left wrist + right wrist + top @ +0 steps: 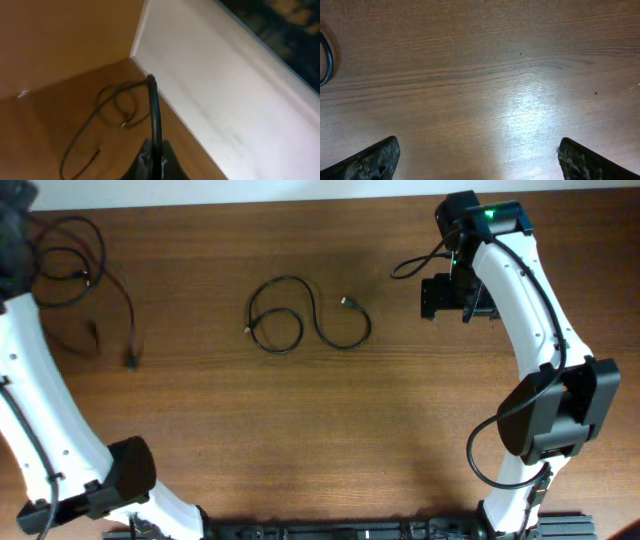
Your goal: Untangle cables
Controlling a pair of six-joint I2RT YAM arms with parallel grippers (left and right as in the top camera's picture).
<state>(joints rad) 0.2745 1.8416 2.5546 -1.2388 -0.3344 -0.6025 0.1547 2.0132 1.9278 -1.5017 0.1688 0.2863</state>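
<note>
My left gripper will move back and down next, to the wood closer to my base, because a loop of black cable is already at the far corner of the table.
One thin black cable (316, 315) lies in loose loops at the middle of the wooden table, with small plug ends. More black cable (131, 315) lies looped at the far left, one end trailing towards the front. My left gripper (12, 240) is at the far left corner, blurred in the overhead view. In the left wrist view the left gripper (156, 159) is shut on a black cable (154, 107) that rises from the jaws above a loop (80, 137) on the table. My right gripper (455, 298) hangs over bare wood; in the right wrist view it (480, 160) is open and empty.
A white surface (225, 85) runs along the table's far edge. A short arc of black cable (327, 57) shows at the left edge of the right wrist view. A black arm wire (410, 265) loops out beside the right arm.
</note>
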